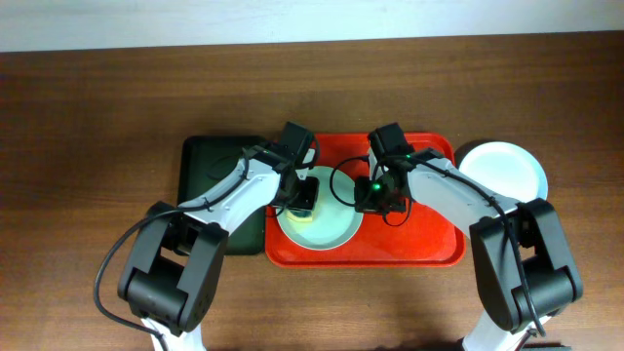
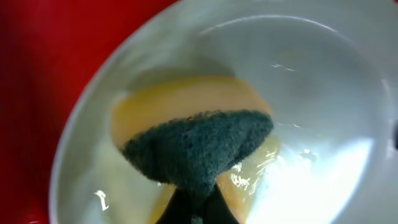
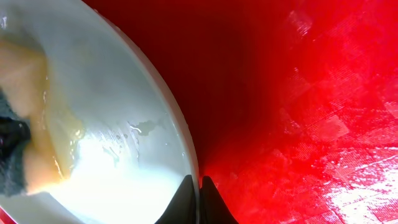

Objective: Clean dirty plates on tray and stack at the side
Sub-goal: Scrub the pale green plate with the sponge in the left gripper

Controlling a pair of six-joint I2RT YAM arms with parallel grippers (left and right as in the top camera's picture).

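Observation:
Next, my left gripper will lift, cross left in the overhead view to the dark green tray, free of plates, and lower there to release the sponge.
A pale mint plate [image 1: 327,232] lies at the left end of the red tray [image 1: 429,244]. My left gripper [image 1: 304,198] is shut on a sponge [image 2: 199,146], yellow with a dark green scouring face, pressed onto the plate's [image 2: 323,124] inner surface. My right gripper [image 3: 199,196] is shut on the plate's [image 3: 124,124] right rim, one finger inside and one outside. Yellowish wet smears show on the plate beside the sponge [image 3: 12,155]. A white plate [image 1: 502,168] sits off the tray at the right, on the table.
A dark green tray [image 1: 219,166] lies against the red tray's left side, under my left arm. The red tray's floor [image 3: 298,112] to the right of the plate is bare. Brown wooden table [image 1: 97,117] surrounds everything.

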